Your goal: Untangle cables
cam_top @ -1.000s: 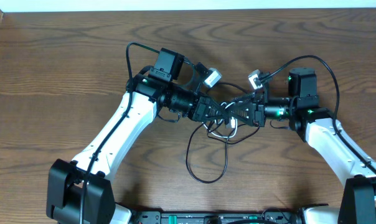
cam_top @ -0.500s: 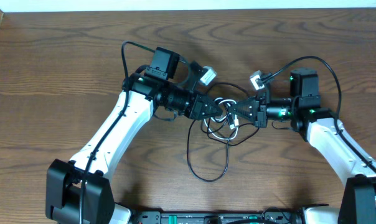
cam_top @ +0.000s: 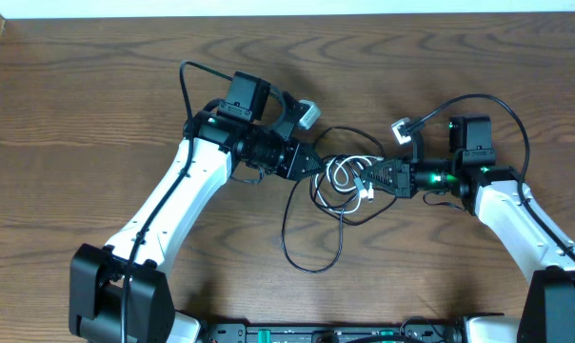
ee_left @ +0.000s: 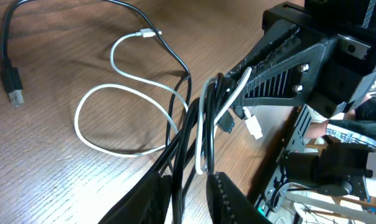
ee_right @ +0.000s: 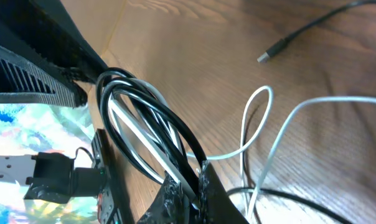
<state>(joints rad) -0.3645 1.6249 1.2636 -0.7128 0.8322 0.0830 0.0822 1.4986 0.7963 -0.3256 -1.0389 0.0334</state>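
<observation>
The right gripper moves a little lower over the table [cam_top: 363, 203] [ee_right: 224, 173] next and releases the looped bundle, because its pieces of cable sit bunched together.
The cables [cam_top: 343, 175], several black and one white, form a tangle at the table's middle between my two grippers. My left gripper [cam_top: 309, 164] is shut on black strands of the cables [ee_left: 187, 134]; its fingers [ee_left: 191, 198] show at the bottom of the left wrist view. My right gripper [cam_top: 370, 177] is shut on a looped bundle of black and white strands [ee_right: 144, 118], pinched between its fingers [ee_right: 189, 186]. White loops [ee_left: 113, 118] lie on the wood. A black USB plug [ee_left: 14, 84] lies loose; a plug also shows in the right wrist view [ee_right: 274, 50].
A long black loop [cam_top: 311, 246] trails from the tangle toward the table's front edge. The brown wooden table [cam_top: 78, 114] ends at a white wall at the back. Thick black wires arch over both arms [cam_top: 188, 81] [cam_top: 511, 119].
The grippers have drawn apart, left going left and right going right. The tangle has stretched between them and the white loops now show in the gap.
</observation>
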